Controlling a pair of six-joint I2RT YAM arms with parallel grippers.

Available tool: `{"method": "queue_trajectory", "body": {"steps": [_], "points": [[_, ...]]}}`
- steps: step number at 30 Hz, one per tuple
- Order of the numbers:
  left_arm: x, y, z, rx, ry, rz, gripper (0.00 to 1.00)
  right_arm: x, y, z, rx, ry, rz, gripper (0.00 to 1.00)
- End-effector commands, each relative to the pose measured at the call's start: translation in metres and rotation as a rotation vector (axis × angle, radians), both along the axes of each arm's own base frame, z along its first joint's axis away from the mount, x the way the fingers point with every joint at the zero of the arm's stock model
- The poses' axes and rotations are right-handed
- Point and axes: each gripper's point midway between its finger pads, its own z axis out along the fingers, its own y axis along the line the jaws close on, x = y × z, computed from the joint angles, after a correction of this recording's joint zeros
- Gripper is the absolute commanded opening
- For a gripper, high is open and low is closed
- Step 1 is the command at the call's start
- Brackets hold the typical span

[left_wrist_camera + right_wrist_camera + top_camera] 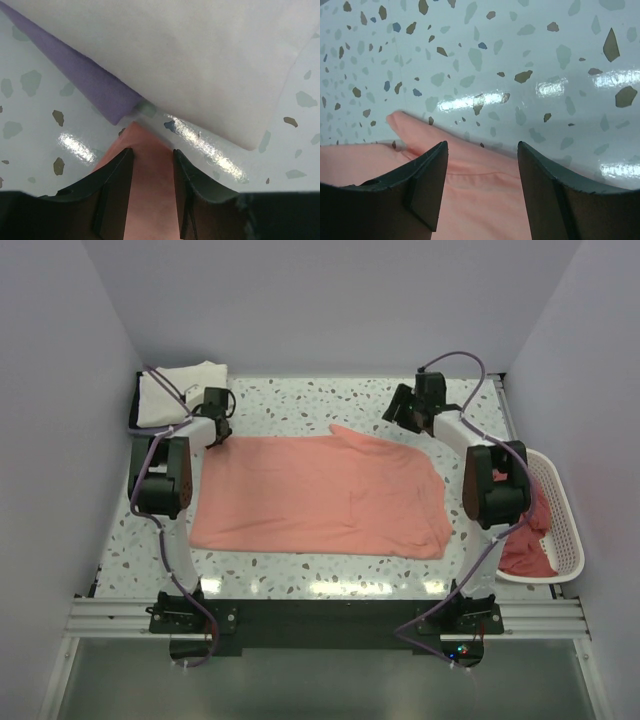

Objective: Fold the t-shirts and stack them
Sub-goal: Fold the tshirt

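My right gripper moves down and left in the top view next, onto the flap at the shirt's far edge (367, 439) (461, 151), since that flap sticks out past the rest of the shirt.
A salmon-pink t-shirt (320, 495) lies spread flat across the middle of the table. My left gripper (222, 436) is at its far left corner. In the left wrist view the fingers (153, 152) stand apart, with the shirt's corner (150, 175) between and below them. My right gripper (398, 412) is open over the shirt's far right edge (485, 195), with nothing between the fingers (482, 145). A folded cream-white t-shirt (180, 390) lies at the back left corner and also shows in the left wrist view (200, 60). Darker pink-red t-shirts (525, 550) lie in the basket.
A white lattice basket (568, 530) stands at the table's right edge beside the right arm. Purple cables run along both arms. Pale walls close in the table on three sides. Speckled tabletop (520, 50) shows beyond the shirt's far edge.
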Motion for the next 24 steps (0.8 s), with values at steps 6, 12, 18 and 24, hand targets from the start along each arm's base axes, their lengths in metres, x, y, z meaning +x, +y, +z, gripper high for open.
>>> {"method": "queue_trajectory", "body": {"steps": [6, 12, 18, 24], "points": [[0.005, 0.007, -0.003, 0.017, -0.017, 0.037, 0.38, 0.043, 0.014, -0.016, -0.004, -0.022, 0.107, 0.61], [0.004, 0.005, -0.009, 0.006, -0.01, 0.029, 0.37, 0.047, 0.016, -0.036, -0.019, 0.027, 0.122, 0.61], [0.001, 0.002, -0.016, -0.009, 0.001, 0.025, 0.36, 0.029, 0.042, -0.055, -0.041, 0.088, 0.201, 0.62], [-0.002, 0.001, -0.023, -0.021, 0.006, 0.022, 0.36, 0.014, 0.062, -0.052, -0.056, 0.08, 0.26, 0.64]]}}
